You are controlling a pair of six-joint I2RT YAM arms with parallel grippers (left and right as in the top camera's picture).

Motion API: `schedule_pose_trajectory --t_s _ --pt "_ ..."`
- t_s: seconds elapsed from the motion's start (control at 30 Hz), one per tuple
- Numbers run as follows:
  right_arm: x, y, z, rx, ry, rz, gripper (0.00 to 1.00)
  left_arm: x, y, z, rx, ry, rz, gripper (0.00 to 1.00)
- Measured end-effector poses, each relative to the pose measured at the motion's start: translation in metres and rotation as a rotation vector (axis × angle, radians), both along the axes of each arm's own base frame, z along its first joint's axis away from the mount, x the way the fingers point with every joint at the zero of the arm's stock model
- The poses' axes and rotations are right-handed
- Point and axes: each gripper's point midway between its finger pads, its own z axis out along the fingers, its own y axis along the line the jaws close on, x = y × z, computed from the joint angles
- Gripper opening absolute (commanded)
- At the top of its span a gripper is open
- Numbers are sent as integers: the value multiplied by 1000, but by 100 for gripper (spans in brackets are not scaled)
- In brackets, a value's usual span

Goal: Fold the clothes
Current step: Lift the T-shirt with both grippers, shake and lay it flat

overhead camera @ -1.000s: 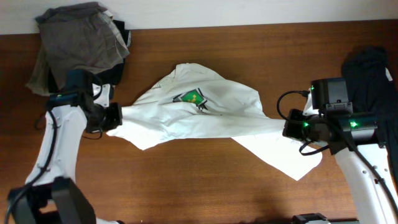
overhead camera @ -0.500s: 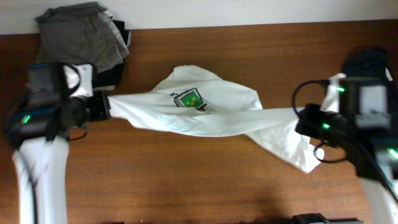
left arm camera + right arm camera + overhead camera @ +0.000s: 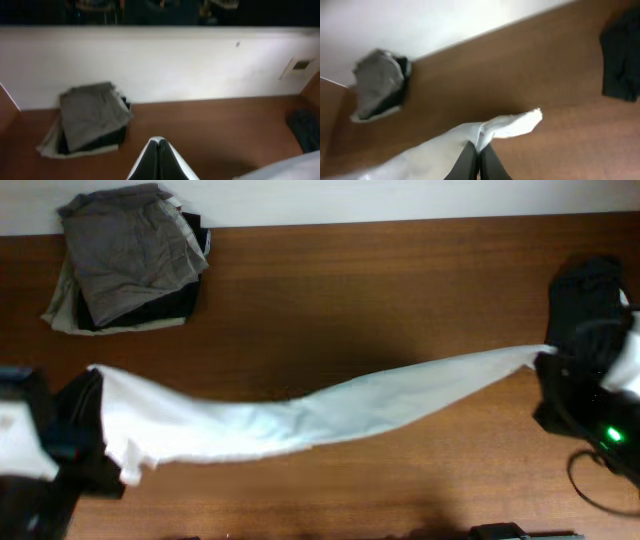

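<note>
The robot's right gripper will next move outward and down to let go of the shirt's end, since the bare table before the white wall (image 3: 480, 282) (image 3: 552, 52) is outward and below.
A white shirt (image 3: 300, 415) hangs stretched in the air above the wooden table (image 3: 350, 290), held at both ends. My left gripper (image 3: 95, 405) is shut on its left end; in the left wrist view the closed fingers (image 3: 158, 145) pinch a thin white edge. My right gripper (image 3: 545, 365) is shut on the right end; the right wrist view shows the fingers (image 3: 479, 150) clamped on the white cloth (image 3: 510, 125), which trails off to the left.
A stack of folded grey and dark clothes (image 3: 130, 255) sits at the back left corner, also in the left wrist view (image 3: 90, 117). A dark garment (image 3: 590, 300) lies at the right edge. A white wall runs along the back.
Both arms lifted and pulled apart toward the front. The shirt left the table and now hangs stretched between them as a long band; the printed logo no longer shows.
</note>
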Motion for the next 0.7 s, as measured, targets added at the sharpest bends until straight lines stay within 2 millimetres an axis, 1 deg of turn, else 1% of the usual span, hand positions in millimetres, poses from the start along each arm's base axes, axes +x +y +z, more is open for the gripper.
schedule_pose_trajectory --t_s 0.1,0.2,0.3,0.33,0.4,0.47,0.53,0.57,0.6,0.67,0.7 --pt "-21 -5 29 -7 -96 -21 4 -15 -5 22 -6 -67 -15 1" --pt "-31 -12 46 -21 -159 -52 4 -30 -10 42 -3 -133 -28 1" --pt "-34 -17 53 -22 -185 -82 4 -42 -13 59 3 -195 -38 1" --pt "-34 -17 53 -20 -183 -89 4 -43 -13 61 4 -202 -39 1" --pt "-30 -20 52 -19 -172 -107 4 -39 -14 60 1 -191 -45 1" --pt "-22 -23 49 -22 -153 -128 4 -22 -12 55 -6 -152 -48 1" --pt "-7 -27 47 -30 -134 -155 4 6 -8 47 -17 -90 -50 1" --pt "3 -29 45 -38 -121 -170 4 30 -5 39 -26 -39 -51 1" --pt "22 -32 41 -51 -95 -191 4 47 -3 32 -32 -5 -53 1" --pt "49 -35 35 -69 -66 -214 4 115 7 1 -57 131 -55 1" --pt "64 -37 30 -78 -47 -224 4 140 10 -11 -64 167 -55 1"
